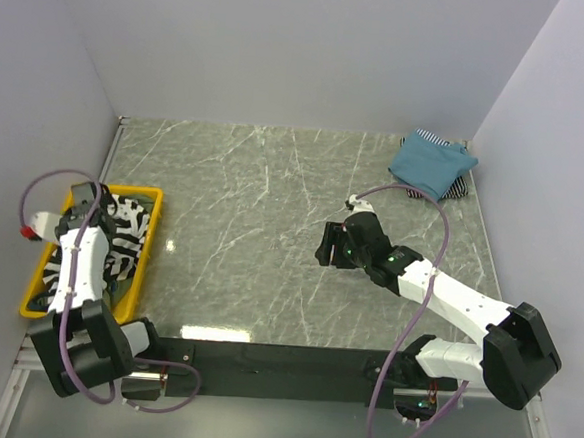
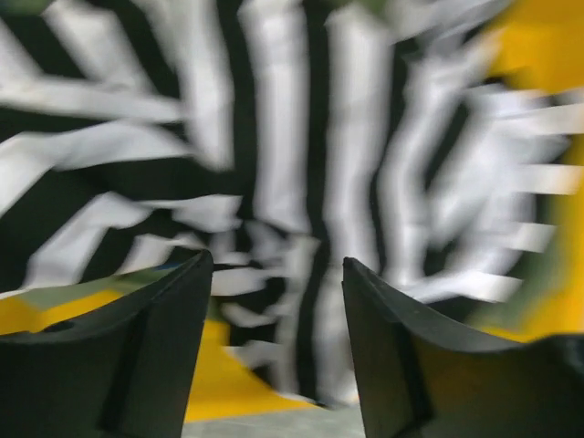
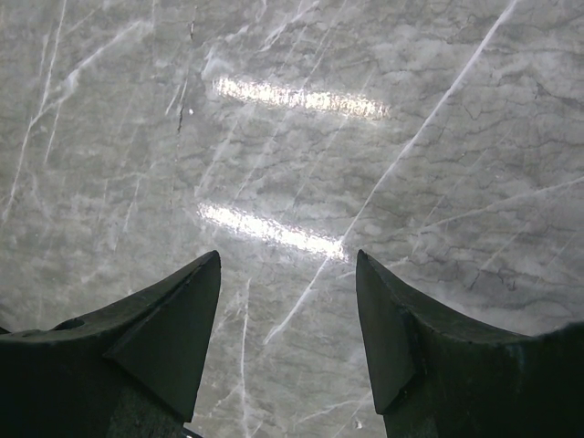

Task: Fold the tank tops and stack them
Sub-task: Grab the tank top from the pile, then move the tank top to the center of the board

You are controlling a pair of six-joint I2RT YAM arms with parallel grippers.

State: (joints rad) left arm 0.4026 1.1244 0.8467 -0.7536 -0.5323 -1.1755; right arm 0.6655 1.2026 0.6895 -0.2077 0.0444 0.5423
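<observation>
The black-and-white striped tank top's bunched folds gather just below my left gripper's open fingers, so next the gripper moves down to close on them.
A black-and-white striped tank top [image 1: 122, 235] lies crumpled in the yellow bin [image 1: 149, 259] at the left; it fills the left wrist view [image 2: 292, 155], blurred. My left gripper [image 1: 101, 202] is open just above it, with nothing between the jaws. A folded teal-blue tank top [image 1: 431, 167] lies on a folded pinstriped one [image 1: 425, 139] at the far right corner. My right gripper [image 1: 327, 246] is open and empty over bare marble in the middle of the table. An olive-green top shows as a dark edge in the bin [image 1: 145, 205].
The marble tabletop [image 1: 263, 197] is walled at the back and both sides. The bin's yellow side shows in the left wrist view [image 2: 219, 383]. Purple cables loop over both arms.
</observation>
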